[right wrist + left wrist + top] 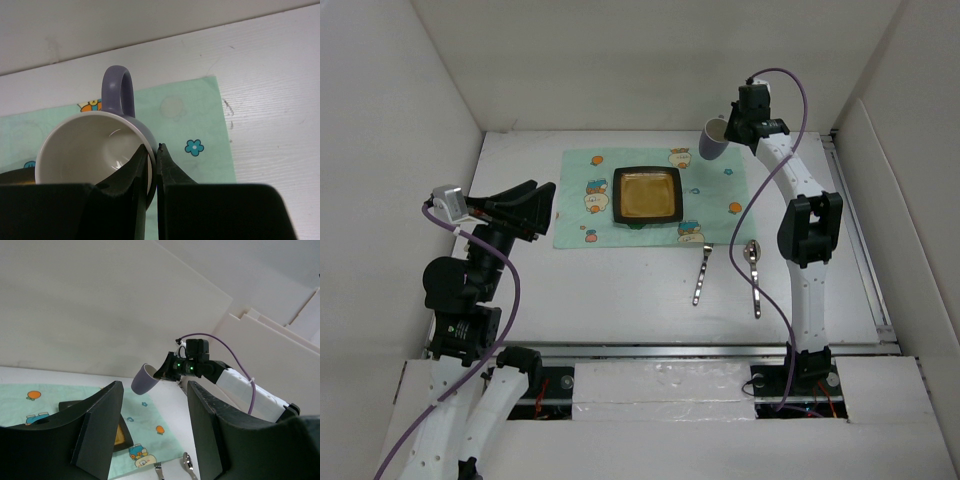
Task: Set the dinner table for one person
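The placemat's clear far corner point(726, 166) point(181, 126) lies below. So my right gripper should next move gently to the right in the wrist view, lower the mug and let go of the mug's rim.
My right gripper point(728, 134) is shut on the rim of a purple mug point(713, 139) with a white inside. It holds the mug tilted in the air over the far right corner of the mint-green placemat point(582, 200). In the right wrist view one finger is inside the mug point(90, 150) and one outside, at the gripper's tip point(153, 154). A dark square plate point(646, 195) with an amber centre sits on the placemat. A fork point(702, 273) and a spoon point(753, 275) lie on the white dinner table point(620, 290) to the plate's near right. My left gripper point(532, 205) is open and empty, raised at the left.
White walls enclose the table on the left, back and right. A metal rail point(650, 350) runs along the near edge. In the left wrist view the mug point(145, 380) and right arm point(240, 387) show beyond my open fingers.
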Available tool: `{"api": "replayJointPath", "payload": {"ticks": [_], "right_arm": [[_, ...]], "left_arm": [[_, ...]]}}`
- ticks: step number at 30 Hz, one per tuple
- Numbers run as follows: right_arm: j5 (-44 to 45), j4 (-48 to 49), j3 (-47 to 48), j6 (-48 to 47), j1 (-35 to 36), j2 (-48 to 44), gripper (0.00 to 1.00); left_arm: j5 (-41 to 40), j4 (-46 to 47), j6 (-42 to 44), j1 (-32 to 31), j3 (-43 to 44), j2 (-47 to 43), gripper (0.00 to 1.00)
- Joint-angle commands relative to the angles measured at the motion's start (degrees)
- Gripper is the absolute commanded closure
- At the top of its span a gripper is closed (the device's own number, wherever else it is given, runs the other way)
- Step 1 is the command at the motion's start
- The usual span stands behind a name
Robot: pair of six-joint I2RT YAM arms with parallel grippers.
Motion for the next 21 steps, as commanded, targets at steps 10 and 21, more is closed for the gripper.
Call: {"api": "replayJointPath", "payload": {"ticks": [10,21], "right_arm": [[0.24,0.8,10.11,-1.17,-3.34,4.44,1.0],[0.59,0.37,10.12,-1.26,-3.87,6.38,1.0]], "left_arm": [[3.43,-1.31,0.4,-0.19,4.61,6.47,0.51],[5.54,-1.4,-0.39,0.87,4.79,9.11,0.51]]}}
